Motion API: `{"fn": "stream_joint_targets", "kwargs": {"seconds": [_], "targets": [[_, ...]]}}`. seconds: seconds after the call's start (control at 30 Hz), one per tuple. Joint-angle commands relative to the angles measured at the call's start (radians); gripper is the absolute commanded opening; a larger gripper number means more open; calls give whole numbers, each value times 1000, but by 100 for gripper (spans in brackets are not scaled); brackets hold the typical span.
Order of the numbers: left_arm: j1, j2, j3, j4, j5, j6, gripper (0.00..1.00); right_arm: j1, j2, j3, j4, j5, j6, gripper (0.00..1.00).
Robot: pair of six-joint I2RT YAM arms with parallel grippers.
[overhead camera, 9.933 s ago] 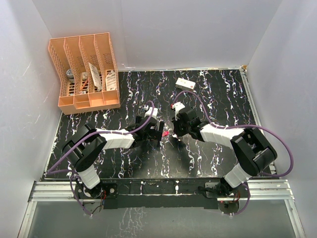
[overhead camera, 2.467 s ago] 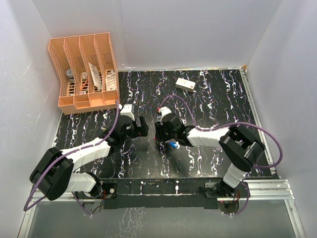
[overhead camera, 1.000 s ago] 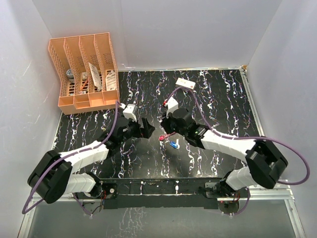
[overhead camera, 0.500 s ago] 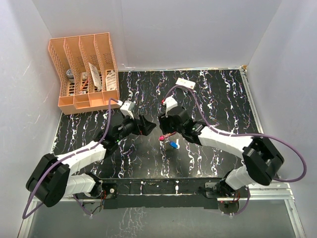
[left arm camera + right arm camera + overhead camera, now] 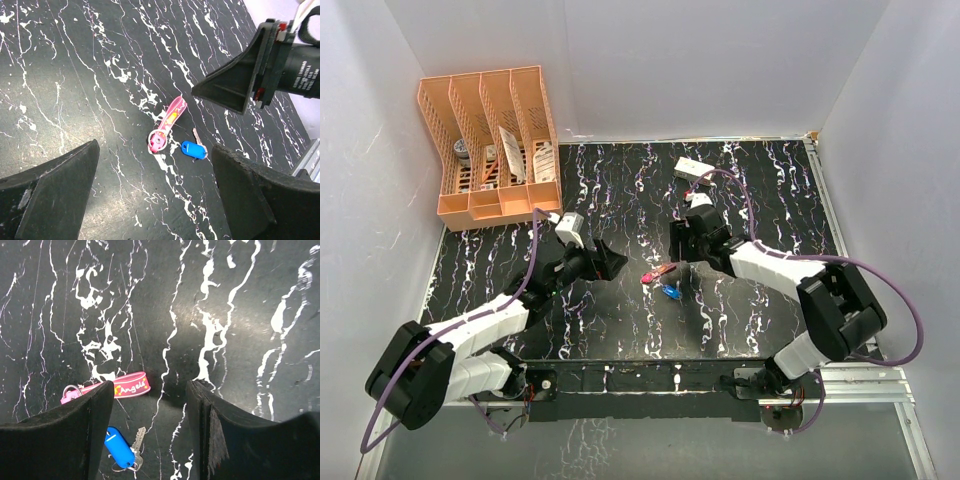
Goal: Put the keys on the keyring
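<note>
The pink tag's ringless end (image 5: 140,384) comes under my right gripper next as it lowers toward the left in the top view, since the metal keyring (image 5: 70,389) sits at the tag's other end.
Two keys lie apart from each other on the black marbled table (image 5: 760,210). One is a slim pink tag (image 5: 658,273) (image 5: 170,120) (image 5: 122,386) with a small metal keyring (image 5: 157,141) (image 5: 70,389) at its end. The other is a silver key on a blue tag (image 5: 671,292) (image 5: 192,149) (image 5: 119,449). My left gripper (image 5: 613,262) (image 5: 155,200) hangs open to their left, holding nothing. Just right of the pink tag, my right gripper (image 5: 682,240) (image 5: 150,435) stands open above the table. Its black finger (image 5: 235,85) shows in the left wrist view.
An orange file organizer (image 5: 490,145) with papers stands at the back left. A white box (image 5: 693,169) lies at the back, behind my right arm. White walls close three sides, and a metal rail (image 5: 650,375) runs along the near edge.
My right gripper has opened, let go of the pink tag and drawn back to the right. The pink tag now lies on the table. My left gripper has edged back to the left.
</note>
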Motion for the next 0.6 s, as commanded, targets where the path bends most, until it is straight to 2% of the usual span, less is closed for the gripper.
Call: {"fn": "stream_joint_targets", "kwargs": {"seconds": [0.0, 0.2, 0.57], "targets": [[5, -7, 0, 21, 2, -4, 93, 2, 43, 25, 36, -78, 32, 58], [4, 0, 5, 10, 2, -4, 94, 2, 83, 22, 47, -148, 67, 58], [5, -4, -31, 51, -14, -12, 94, 2, 120, 12, 75, -158, 93, 58]]}}
